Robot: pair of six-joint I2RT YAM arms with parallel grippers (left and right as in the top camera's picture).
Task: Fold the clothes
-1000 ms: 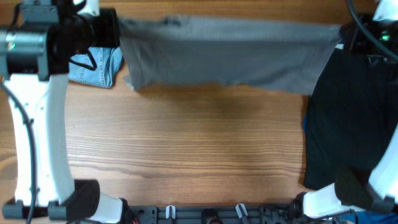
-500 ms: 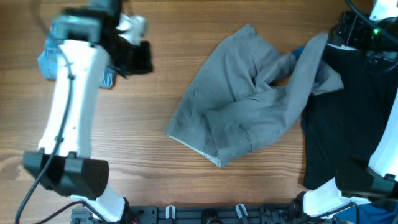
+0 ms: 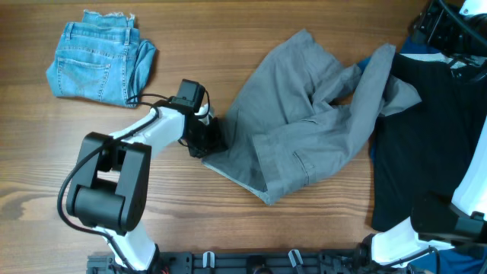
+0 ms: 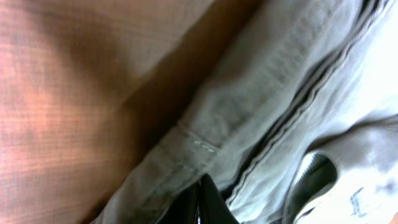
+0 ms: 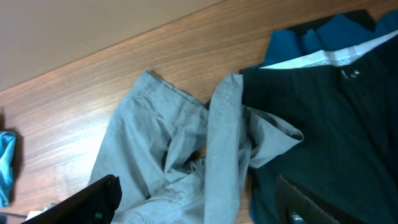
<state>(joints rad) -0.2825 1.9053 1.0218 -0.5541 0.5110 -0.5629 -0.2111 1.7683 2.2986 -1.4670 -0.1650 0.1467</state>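
Observation:
My left gripper needs to pull the hem outward and to its left in the overhead view onto bare tabletop, stretching the crumpled shorts, and let go.
The clothes, grey shorts (image 3: 304, 129), lie crumpled on the middle of the table, one part draped onto the black garment. My left gripper (image 3: 207, 143) is low at their near left edge. In the left wrist view its dark fingers (image 4: 202, 202) are pressed together with the stitched hem of the shorts (image 4: 199, 143) at their tips. My right gripper (image 3: 437, 27) is raised at the far right corner. It is open (image 5: 196, 208) above the shorts (image 5: 161, 155), with nothing between its fingers.
Folded light-blue denim shorts (image 3: 99, 61) lie at the far left. A large black garment (image 3: 434, 137) covers the right side over a blue one (image 3: 377, 65). The bare wooden table (image 3: 251, 228) runs along the front.
The shorts, held stretched between both grippers along the back, have dropped into a heap. The right gripper has let go and opened. The left arm has swung down to their left edge and shut.

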